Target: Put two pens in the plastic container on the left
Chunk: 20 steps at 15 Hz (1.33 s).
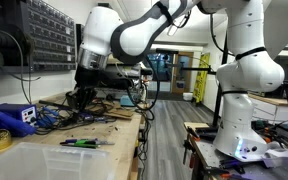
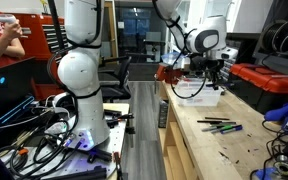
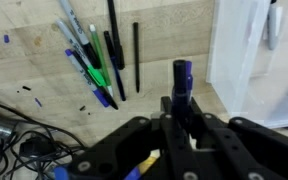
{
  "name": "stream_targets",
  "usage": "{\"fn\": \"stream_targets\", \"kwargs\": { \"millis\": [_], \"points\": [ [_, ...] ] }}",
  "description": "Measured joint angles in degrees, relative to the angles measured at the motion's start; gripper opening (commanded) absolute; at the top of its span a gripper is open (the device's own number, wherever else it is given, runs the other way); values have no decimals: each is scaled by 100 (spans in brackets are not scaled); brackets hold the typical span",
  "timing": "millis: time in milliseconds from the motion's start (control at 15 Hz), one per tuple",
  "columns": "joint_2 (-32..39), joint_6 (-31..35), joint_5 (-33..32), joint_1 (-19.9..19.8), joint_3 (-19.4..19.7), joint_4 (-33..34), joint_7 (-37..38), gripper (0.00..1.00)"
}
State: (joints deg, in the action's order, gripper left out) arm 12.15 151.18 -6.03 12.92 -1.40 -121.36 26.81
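Note:
The blue pen in my gripper needs to go away from the loose pens, over the clear plastic container, and then down toward its open top [image 1: 48, 161] [image 3: 265, 65].
My gripper [image 3: 184, 112] is shut on a blue pen [image 3: 182, 78] that sticks out from between the fingers. It hangs above the wooden table, between a cluster of several loose pens [image 3: 96, 60] and the clear plastic container [image 3: 246, 50]. A light grey pen-like thing [image 3: 272, 25] lies inside the container. In both exterior views the gripper [image 1: 81, 98] [image 2: 216, 80] is above the bench, with the loose pens [image 1: 80, 143] [image 2: 220, 125] and the container [image 1: 34, 160] [image 2: 194, 88] nearby.
Tangled cables [image 3: 24, 145] lie on the table near the pens. A blue box [image 1: 14, 116] and a yellow tape roll [image 1: 0, 138] sit by the wall. A person in red [image 2: 4, 40] stands in the background.

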Motion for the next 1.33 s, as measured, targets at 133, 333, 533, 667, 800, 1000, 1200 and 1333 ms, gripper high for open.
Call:
{"fn": "stream_targets", "kwargs": {
  "millis": [133, 333, 533, 667, 800, 1000, 1200, 1333],
  "points": [
    [-151, -107, 19, 11, -173, 0, 0, 4],
    [-299, -232, 134, 22, -446, 1, 0, 4],
    [-356, -333, 329, 59, -704, 15, -12, 4],
    [-365, -379, 430, 89, -857, 21, -19, 4],
    [-359, -420, 531, 145, -966, 21, -36, 4],
    [-251, -435, 663, 208, -1097, 28, -81, 4],
    [-10, -435, 682, 256, -1122, 77, -87, 4],
    [222, -434, 681, 269, -1118, 153, -87, 4]
  ]
}}
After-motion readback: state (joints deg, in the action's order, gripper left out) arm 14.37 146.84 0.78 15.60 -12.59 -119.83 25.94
